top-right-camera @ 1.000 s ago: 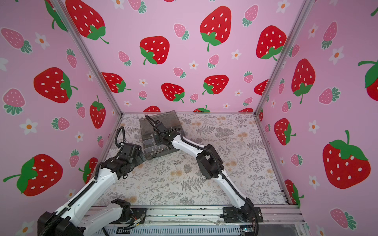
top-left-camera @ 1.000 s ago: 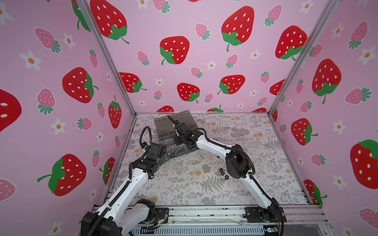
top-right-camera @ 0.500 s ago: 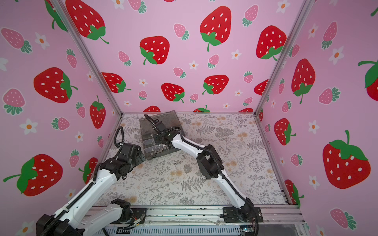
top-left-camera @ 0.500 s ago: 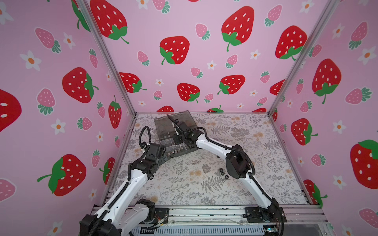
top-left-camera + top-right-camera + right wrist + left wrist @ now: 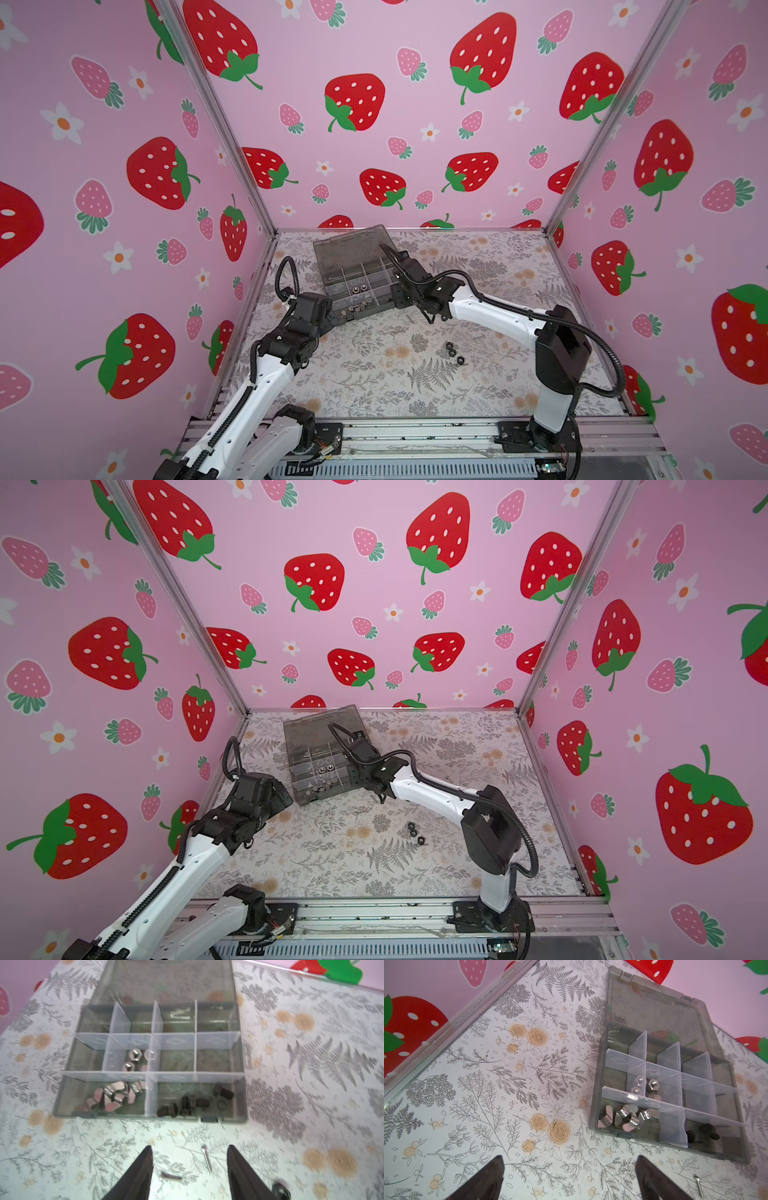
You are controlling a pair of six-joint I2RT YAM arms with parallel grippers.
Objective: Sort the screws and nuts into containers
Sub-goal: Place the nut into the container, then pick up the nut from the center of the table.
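Observation:
The lone black hex nut (image 5: 281,1190) lies loose on the tabletop. So my right gripper will move away from the box, past the silver screw and down onto it.
The smoky-grey organiser box (image 5: 376,245) (image 5: 299,733) lies open at the back left of the table. Its containers hold grey wing nuts (image 5: 114,1095) (image 5: 625,1115), silver hex nuts (image 5: 135,1055) (image 5: 652,1084) and black screws (image 5: 187,1103) (image 5: 702,1132). Three black hex nuts (image 5: 453,353) (image 5: 414,832) lie loose mid-table. A thin silver screw (image 5: 206,1157) (image 5: 698,1185) lies on the table by the box's front. My right gripper (image 5: 189,1147) hangs open and empty above that screw. My left gripper (image 5: 570,1156) stands wide open over bare table beside the box's front left corner.
A short silver pin (image 5: 171,1177) lies on the table between my right fingers. The pink strawberry walls and their metal posts (image 5: 220,124) close in the table on three sides. The box's lid (image 5: 654,1005) lies flat behind the compartments.
My right gripper has drawn back from over the box to just in front of it. The left arm has barely moved.

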